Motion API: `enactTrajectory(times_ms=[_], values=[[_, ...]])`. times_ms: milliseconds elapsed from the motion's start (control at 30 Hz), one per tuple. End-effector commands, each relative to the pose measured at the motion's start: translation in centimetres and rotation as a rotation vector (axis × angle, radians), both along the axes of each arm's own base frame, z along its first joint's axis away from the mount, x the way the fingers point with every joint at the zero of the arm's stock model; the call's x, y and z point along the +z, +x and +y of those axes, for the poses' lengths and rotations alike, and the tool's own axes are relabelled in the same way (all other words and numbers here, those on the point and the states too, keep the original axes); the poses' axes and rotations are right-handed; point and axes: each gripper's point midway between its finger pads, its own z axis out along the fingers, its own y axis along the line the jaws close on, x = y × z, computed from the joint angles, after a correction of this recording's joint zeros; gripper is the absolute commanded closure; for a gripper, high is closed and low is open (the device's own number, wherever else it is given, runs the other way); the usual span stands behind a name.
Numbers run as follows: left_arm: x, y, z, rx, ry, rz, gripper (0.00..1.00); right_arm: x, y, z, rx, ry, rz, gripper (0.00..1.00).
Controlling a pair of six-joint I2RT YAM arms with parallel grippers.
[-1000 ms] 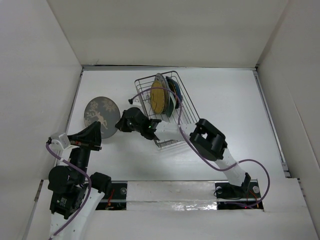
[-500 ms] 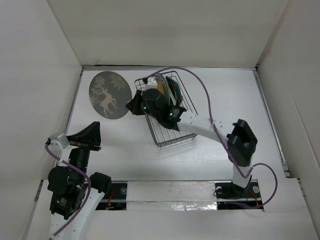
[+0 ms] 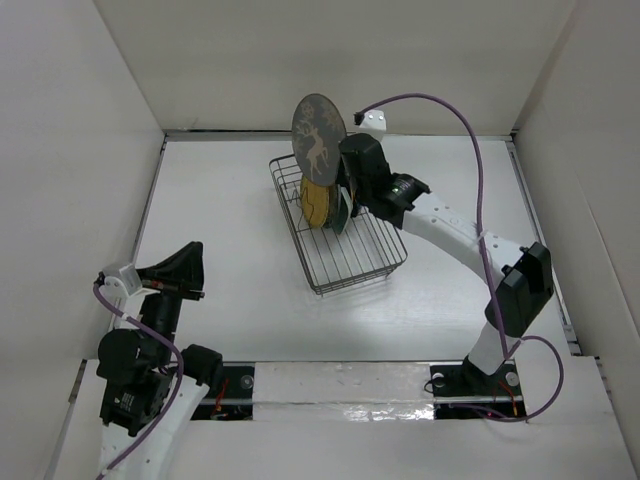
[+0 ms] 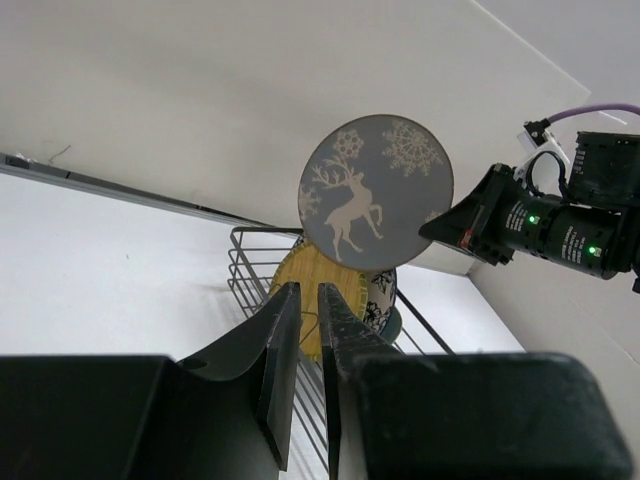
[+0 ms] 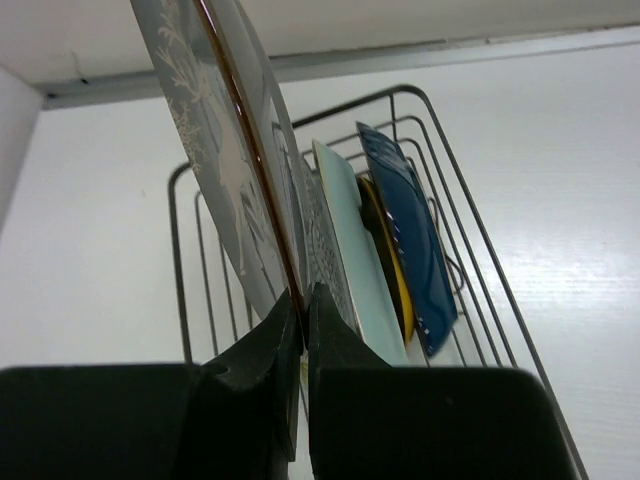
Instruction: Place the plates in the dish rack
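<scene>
The rack has open wires beside the yellow plate, so my right gripper will next lower back and left in the top view to set the grey plate there.
My right gripper is shut on the lower edge of the grey round plate, which bears a pale deer and snowflakes. It holds the plate upright in the air over the far left end of the wire dish rack. Standing in the rack are a yellow plate, a black-and-white patterned plate, a pale green rectangular plate and a dark blue plate. My left gripper is shut and empty, near the front left, far from the rack.
White walls close in the table on the left, back and right. A purple cable arcs over the right arm. The rack sits at mid table, tilted a little off square.
My right arm has carried the grey plate from the table left of the rack, up and rightward, to above the rack's far end. The left arm has not moved.
</scene>
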Motion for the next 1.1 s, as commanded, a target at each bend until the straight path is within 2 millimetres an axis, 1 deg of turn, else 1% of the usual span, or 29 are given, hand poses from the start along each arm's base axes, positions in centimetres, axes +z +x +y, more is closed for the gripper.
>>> enactTrajectory(times_ms=[0, 133, 200, 233, 267, 300, 367, 400, 467, 500, 667, 700, 767, 800, 867, 900, 967, 1000, 1067], values=[[0.7, 0.4, -0.4, -0.015, -0.001, -0.022, 0.89, 7.0, 0.1, -0.8, -0.044, 0.002, -0.158, 1.0], [0.6, 0.6, -0.6, -0.019, 0.003, -0.015, 0.89, 6.0, 0.6, -2.0, -0.109, -0.072, -0.157, 1.0], [0.5, 0.7, -0.7, -0.021, 0.004, -0.009, 0.89, 5.4, 0.2, -1.2, -0.111, -0.113, -0.149, 1.0], [0.6, 0.7, -0.7, -0.023, 0.003, -0.012, 0.89, 5.2, 0.0, -1.4, -0.139, -0.135, -0.147, 1.0], [0.5, 0.7, -0.7, -0.025, 0.003, -0.011, 0.89, 4.9, -0.1, -1.2, -0.147, -0.155, -0.144, 1.0], [0.5, 0.8, -0.8, -0.025, 0.003, -0.01, 0.89, 4.3, 0.0, -0.8, -0.156, -0.182, -0.129, 1.0], [0.5, 0.8, -0.9, -0.029, 0.004, -0.008, 0.89, 3.7, -0.6, -0.2, -0.185, -0.217, -0.114, 1.0], [0.4, 0.8, -0.9, -0.031, 0.003, -0.007, 0.89, 2.7, -0.6, 0.5, -0.186, -0.239, -0.09, 1.0], [0.4, 0.9, -1.0, -0.034, 0.006, -0.006, 0.89, 1.9, -1.0, 1.2, -0.202, -0.259, -0.077, 1.0], [0.3, 0.9, -1.1, -0.037, 0.008, -0.002, 0.89, 0.9, -0.8, 1.5, -0.211, -0.262, -0.058, 1.0], [0.1, 0.9, -1.0, -0.036, 0.015, 0.008, 0.89, -1.5, -0.8, 2.0, -0.209, -0.246, -0.014, 1.0], [0.1, 0.9, -1.0, -0.035, 0.016, 0.006, 0.89, -2.0, -1.2, 2.5, -0.201, -0.244, -0.006, 1.0], [0.2, 0.9, -1.1, -0.04, 0.016, 0.004, 0.89, -2.9, -1.2, 2.5, -0.206, -0.256, 0.01, 1.0], [0.2, 0.8, -1.1, -0.04, 0.016, 0.003, 0.89, -3.4, -1.7, 3.0, -0.197, -0.251, 0.016, 1.0], [0.2, 0.8, -1.0, -0.037, 0.018, 0.002, 0.89, -4.6, -1.8, 3.5, -0.177, -0.241, 0.038, 1.0], [0.1, 0.9, -1.1, -0.039, 0.02, 0.005, 0.89, -5.7, -2.1, 4.1, -0.169, -0.237, 0.054, 1.0], [-0.1, 1.0, -1.2, -0.042, 0.024, 0.014, 0.88, -7.1, -2.5, 4.7, -0.155, -0.237, 0.075, 1.0], [-0.3, 1.2, -1.3, -0.044, 0.027, 0.023, 0.87, -8.2, -2.7, 4.8, -0.16, -0.226, 0.096, 1.0], [-0.6, 1.4, -1.4, -0.048, 0.035, 0.037, 0.86, -9.0, -3.1, 5.5, -0.141, -0.218, 0.108, 1.0]])
